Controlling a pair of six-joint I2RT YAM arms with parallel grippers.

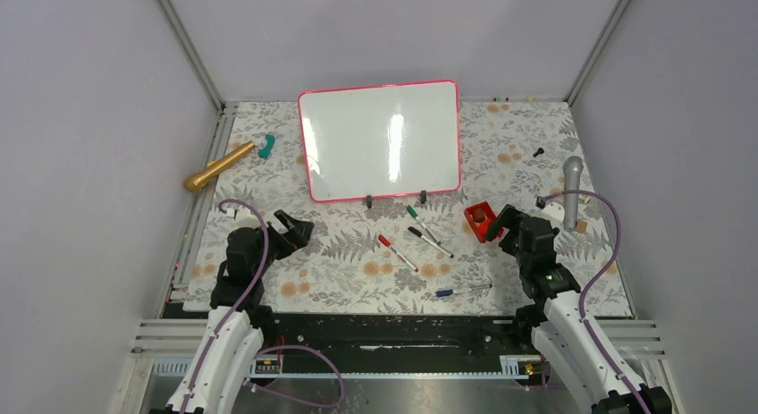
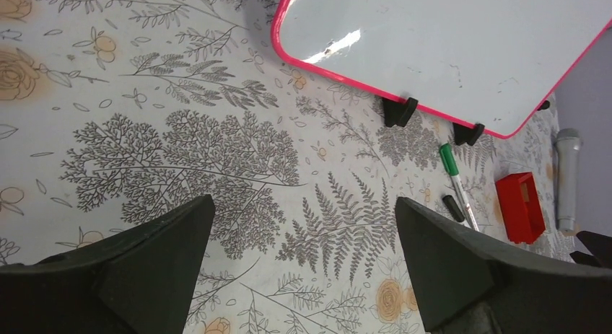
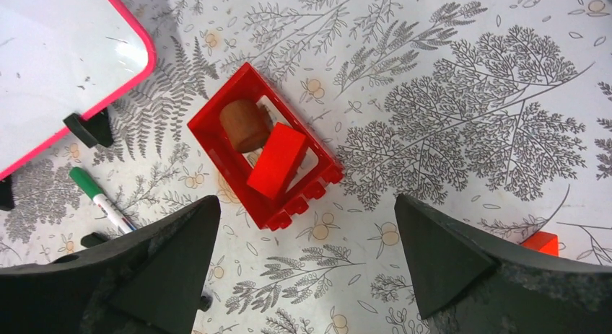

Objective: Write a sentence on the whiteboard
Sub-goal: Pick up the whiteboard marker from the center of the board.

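The black marker's body [image 1: 441, 249] lies below the robot's right gripper, to the left in the top view, so the right gripper will move to that side and down onto it next.
The whiteboard [image 1: 380, 141] with its pink-red frame lies at the back middle of the table. Its glossy white face [image 2: 447, 45] [image 3: 58, 60] shows only light glare, and the sentence is not in view. Two black clips sit on its near edge. My left gripper [image 1: 295, 228] [image 2: 303, 198] hovers open over the floral cloth, left of the board's near corner, with nothing between its fingers. My right gripper [image 1: 502, 224] [image 3: 307, 198] is open too, just near of a red box [image 1: 481, 221] [image 3: 224, 168]. A green marker [image 1: 416, 215] [image 2: 456, 179] [image 3: 97, 193] lies below the board.
A black marker [image 1: 431, 242], a red marker [image 1: 397, 252] and a blue marker [image 1: 463, 291] lie between the arms. The red box holds a brown cylinder [image 3: 244, 123] and a red block [image 3: 276, 159]. A gold microphone [image 1: 219, 166] lies far left, a silver microphone [image 1: 571, 190] far right.
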